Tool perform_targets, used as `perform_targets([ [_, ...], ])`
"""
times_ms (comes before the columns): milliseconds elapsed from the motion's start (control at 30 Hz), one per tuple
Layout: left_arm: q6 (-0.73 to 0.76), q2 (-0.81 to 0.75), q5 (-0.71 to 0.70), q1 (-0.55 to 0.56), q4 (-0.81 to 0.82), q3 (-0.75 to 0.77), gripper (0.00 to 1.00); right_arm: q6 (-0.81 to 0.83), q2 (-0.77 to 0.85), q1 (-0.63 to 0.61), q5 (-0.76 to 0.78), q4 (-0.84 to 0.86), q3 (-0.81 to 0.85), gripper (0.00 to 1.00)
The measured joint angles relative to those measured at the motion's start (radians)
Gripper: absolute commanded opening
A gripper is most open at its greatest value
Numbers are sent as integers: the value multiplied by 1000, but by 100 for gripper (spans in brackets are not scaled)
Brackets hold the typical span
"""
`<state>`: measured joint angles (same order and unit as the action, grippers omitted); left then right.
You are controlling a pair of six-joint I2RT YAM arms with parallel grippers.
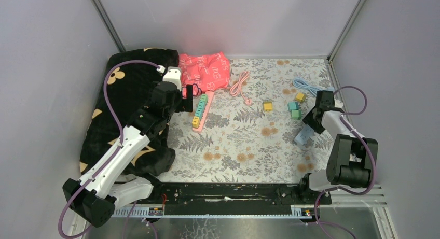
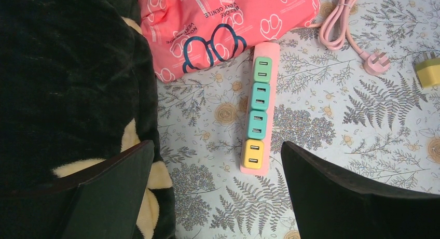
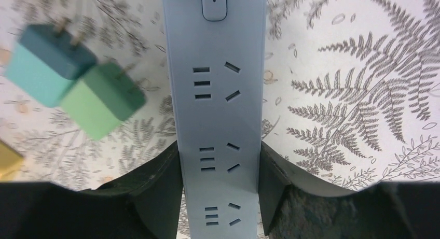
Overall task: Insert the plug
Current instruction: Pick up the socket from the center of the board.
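Note:
Next I need to move my right gripper across and down to release the power strip, as the floral cloth's open middle lies below it, to its left in the top view.
A pink power strip (image 2: pixel 271 101) lies on the floral cloth with several cube adapters plugged in: green (image 2: pixel 262 69), two teal (image 2: pixel 260 95) and yellow (image 2: pixel 252 153). My left gripper (image 2: pixel 217 146) hangs open above its near end, holding nothing; in the top view it (image 1: pixel 190 95) is beside the strip (image 1: pixel 200 110). My right gripper (image 3: pixel 219 164) is shut on a pale blue power strip (image 3: pixel 215 94), its sockets facing the camera; the top view shows it (image 1: pixel 303 136) held tilted. Loose teal (image 3: pixel 44 68) and green (image 3: pixel 101 101) cube plugs lie to its left.
A black flowered blanket (image 1: pixel 124 104) covers the left side. A pink bag (image 1: pixel 205 70) lies at the back, with a pink cable (image 1: pixel 239 83) and its plug (image 2: pixel 376 63) beside it. Two yellow cubes (image 1: pixel 267 106) (image 1: pixel 300 97) and a blue cable (image 1: pixel 310 86) lie at the right.

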<state>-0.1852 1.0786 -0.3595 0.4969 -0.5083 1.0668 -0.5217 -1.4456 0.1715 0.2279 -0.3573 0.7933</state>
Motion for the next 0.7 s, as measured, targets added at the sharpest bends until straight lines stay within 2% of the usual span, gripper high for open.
perform_targets([
  [367,0,0,-2,0,0,0,100,22,20,0,-39,-41,267,0],
  [700,-2,0,-4,0,0,0,100,31,-8,-30,-156,-7,383,0],
])
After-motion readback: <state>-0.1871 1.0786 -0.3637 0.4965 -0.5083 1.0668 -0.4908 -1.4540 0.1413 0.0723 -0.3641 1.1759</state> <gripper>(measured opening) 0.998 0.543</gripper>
